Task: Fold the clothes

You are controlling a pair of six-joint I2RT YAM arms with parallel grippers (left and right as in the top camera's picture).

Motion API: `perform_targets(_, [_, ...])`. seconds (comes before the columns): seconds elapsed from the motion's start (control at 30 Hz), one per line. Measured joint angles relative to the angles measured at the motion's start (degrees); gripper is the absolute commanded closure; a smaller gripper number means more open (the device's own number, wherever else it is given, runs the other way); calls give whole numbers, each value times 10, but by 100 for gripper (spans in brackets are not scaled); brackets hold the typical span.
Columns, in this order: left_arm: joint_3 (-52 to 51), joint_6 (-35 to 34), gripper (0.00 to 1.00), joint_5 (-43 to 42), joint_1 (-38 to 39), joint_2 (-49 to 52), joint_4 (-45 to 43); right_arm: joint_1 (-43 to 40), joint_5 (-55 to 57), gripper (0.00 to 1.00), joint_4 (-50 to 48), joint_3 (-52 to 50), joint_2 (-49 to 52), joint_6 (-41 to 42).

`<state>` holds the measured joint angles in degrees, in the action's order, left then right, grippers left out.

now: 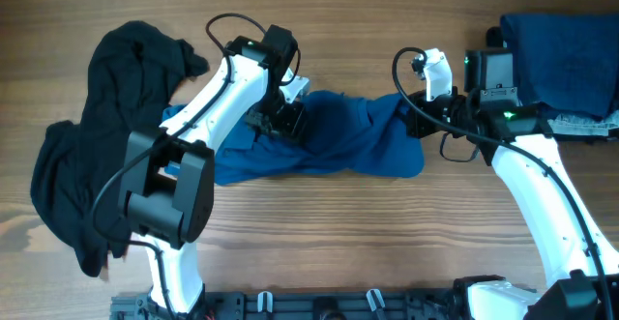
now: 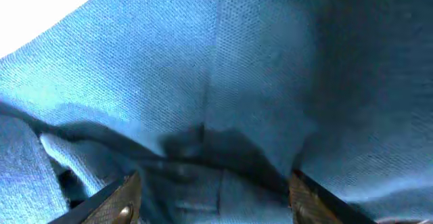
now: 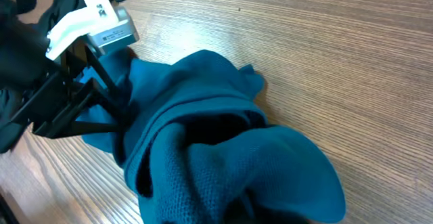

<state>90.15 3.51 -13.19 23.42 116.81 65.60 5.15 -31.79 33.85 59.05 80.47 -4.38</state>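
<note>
I will next lower my left gripper a little and close its open fingers on the shirt's bunched fold [image 1: 294, 146] [image 2: 203, 187] right below it, because the cloth is lined up with the gap between them but still just under their tips.
The medium-blue shirt [image 1: 338, 141] lies bunched in a long heap across the table's middle. My left gripper [image 1: 283, 119] is just above its upper left part, fingers wide apart with blue cloth [image 2: 270, 68] just under their tips [image 2: 213, 197]. It also shows in the right wrist view [image 3: 111, 105]. My right gripper [image 1: 414, 107] is at the shirt's right end. In the right wrist view the cloth [image 3: 203, 116] rises in a bunch to the jaws and hides the fingers, so it looks gripped.
A large black garment [image 1: 116, 117] sprawls over the left of the table, under my left arm. A folded dark blue garment [image 1: 566, 54] lies at the back right, with a light grey one [image 1: 580, 124] just in front of it. The wooden table [image 1: 338, 233] is bare towards the front.
</note>
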Motion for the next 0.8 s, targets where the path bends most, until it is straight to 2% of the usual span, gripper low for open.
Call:
perform_targets(0.07, [-7, 0, 33, 3, 0, 0, -9, 0, 0, 96, 0, 0, 0, 0])
perform_targets(0.13, [-15, 1, 41, 5, 0, 0, -15, 0, 0, 96, 0, 0, 0, 0])
perform_targets(0.2, [-24, 2, 63, 7, 0, 0, -14, 0, 0, 96, 0, 0, 0, 0])
perform_targets(0.27, [-32, 3, 90, 9, 0, 0, 0, 0, 0, 96, 0, 0, 0, 0])
perform_targets(0.3, [-35, 5, 96, 9, 0, 0, 6, 0, 0, 96, 0, 0, 0, 0])
perform_targets(0.63, [-28, 5, 96, 14, -3, -8, 19, 0, 2, 96, 0, 0, 0, 0])
perform_targets(0.8, [1, 4, 96, 45, -8, -92, 18, 0, 2, 96, -7, 0, 0, 0])
